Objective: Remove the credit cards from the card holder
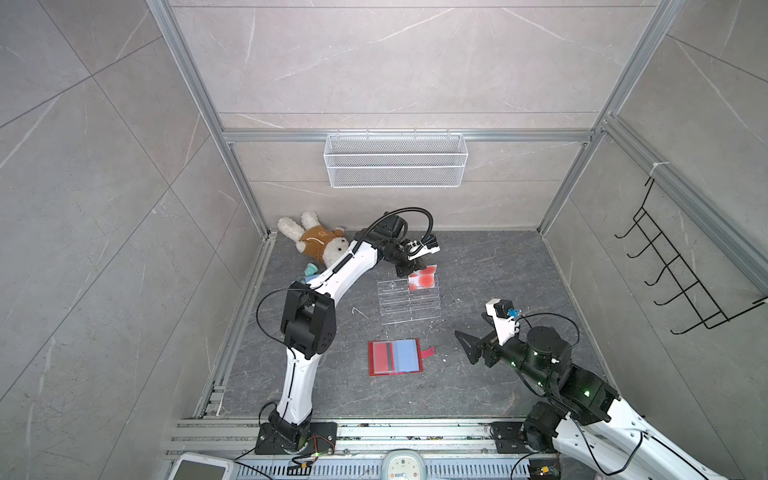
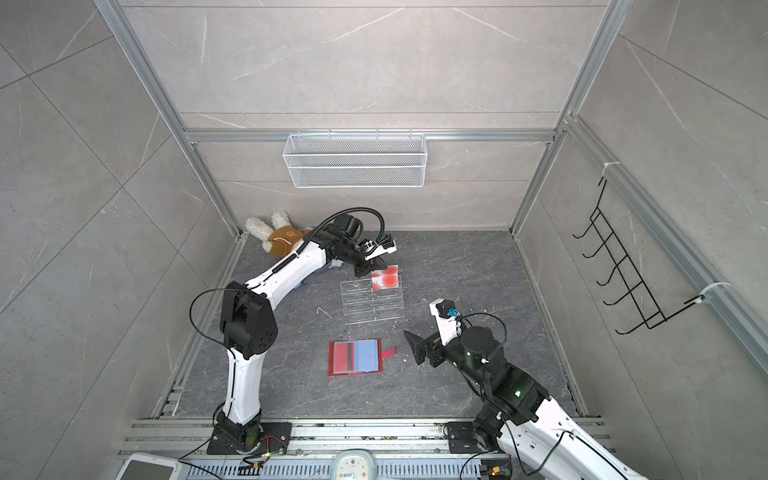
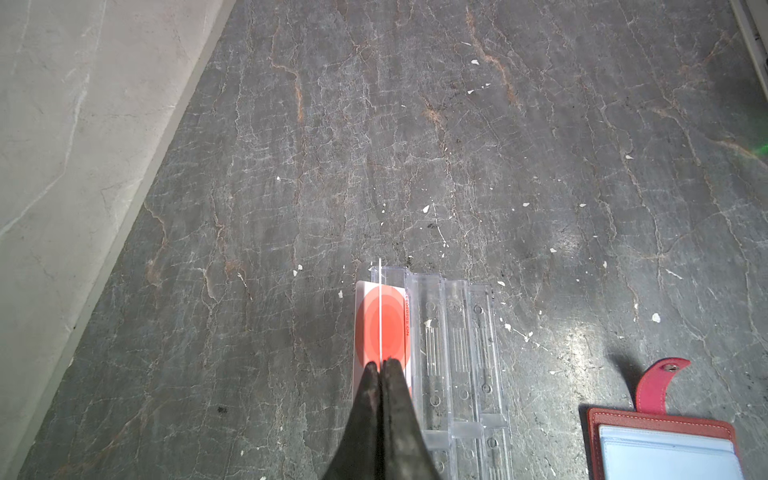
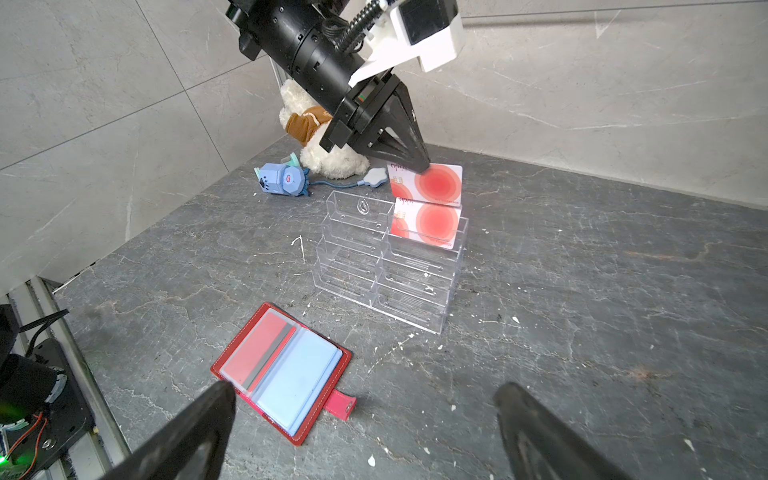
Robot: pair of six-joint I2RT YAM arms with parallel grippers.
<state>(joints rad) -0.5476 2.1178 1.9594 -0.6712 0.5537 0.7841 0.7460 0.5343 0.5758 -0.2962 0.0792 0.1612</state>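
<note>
The back level's slot (image 1: 422,284) (image 3: 395,320), where the second card stands, lies below my left gripper. My left gripper lowers the upright card into it next and releases its edge.
My left gripper (image 1: 415,266) (image 3: 381,363) (image 4: 422,166) is shut on the edge of a white credit card (image 4: 436,183) with a red-orange circle. It holds the card upright over the back tier of a clear acrylic stand (image 1: 409,303) (image 4: 386,282). A second such card (image 4: 432,224) (image 3: 368,328) stands in the slot just below. The red card holder (image 1: 395,357) (image 2: 355,357) (image 4: 282,370) lies open on the floor, strap tab out. A red card with a grey stripe (image 4: 259,351) shows in one sleeve. My right gripper (image 1: 467,347) (image 4: 365,388) hovers open beside the holder's tab, holding nothing.
A plush rabbit (image 1: 320,243) and a small blue toy (image 4: 282,180) lie in the back left corner behind the left arm. A wire basket (image 1: 395,160) hangs on the back wall. A black hook rack (image 1: 673,282) hangs on the right wall.
</note>
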